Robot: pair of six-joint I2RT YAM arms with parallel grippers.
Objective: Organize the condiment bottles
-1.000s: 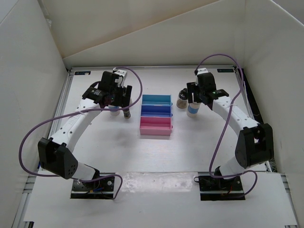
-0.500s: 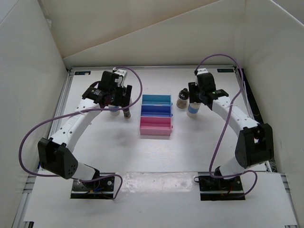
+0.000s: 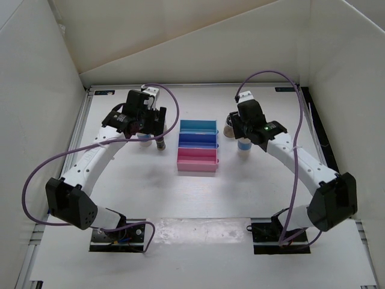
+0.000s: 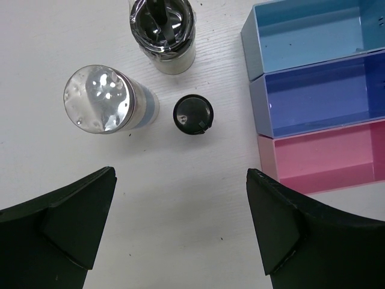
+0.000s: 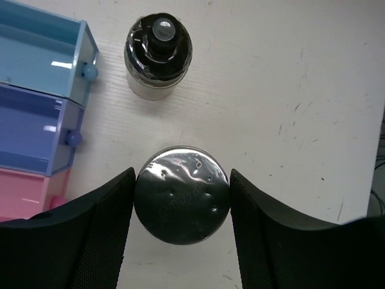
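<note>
My right gripper will next lift, carry the silver-topped bottle left in the top view over the empty pink bin's knobbed end, lower and release.
In the right wrist view my right gripper [image 5: 181, 180] is shut on a silver-topped condiment bottle [image 5: 181, 195], with both fingers pressed against its cap. A black-capped bottle [image 5: 158, 51] stands just beyond it, beside the rack. From above, the held bottle [image 3: 243, 145] shows under the right gripper [image 3: 243, 136], right of the rack. My left gripper [image 4: 180, 174] hangs open above bare table. Ahead of it stand a silver-topped bottle [image 4: 99, 99], a small black-capped bottle [image 4: 193, 114] and a wider black-lidded bottle [image 4: 162, 27].
The stepped rack [image 3: 197, 146], with light blue, dark blue and pink bins, sits at mid-table between the two arms. Its bins [image 4: 319, 99] show empty. White walls enclose the table on the left, back and right. Purple cables loop over both arms.
The right gripper has closed onto the silver-topped bottle, and the right arm has shifted a little to the left. The left arm has barely moved and stays open.
</note>
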